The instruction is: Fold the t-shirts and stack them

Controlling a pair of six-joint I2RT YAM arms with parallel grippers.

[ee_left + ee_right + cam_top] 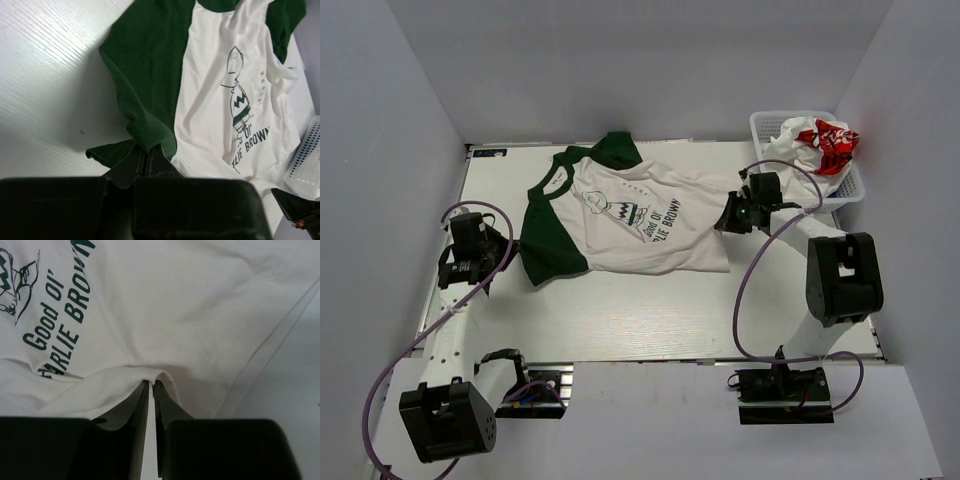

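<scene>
My left gripper should next lift the near green sleeve, carry it outward and down, and let it go over the bare table (520, 162) beside the back wall, because the print of the t-shirt faces up.
The off-white t-shirt (640, 215) with dark green sleeves and a cartoon print lies spread across the middle of the table, collar to the far left. My left gripper (515, 258) is at its near green sleeve and is shut on a fold of the green cloth (146, 145). My right gripper (725, 217) is at the shirt's right hem and is shut on a pinch of the off-white cloth (151, 377). The white t-shirt with red print (820, 140) lies crumpled in the basket. The royal blue t-shirt is out of view.
A white plastic basket (757, 128) stands at the far right corner; its edge also shows in the left wrist view (307, 160). The white table (620, 310) is enclosed by grey walls at the left, back and right.
</scene>
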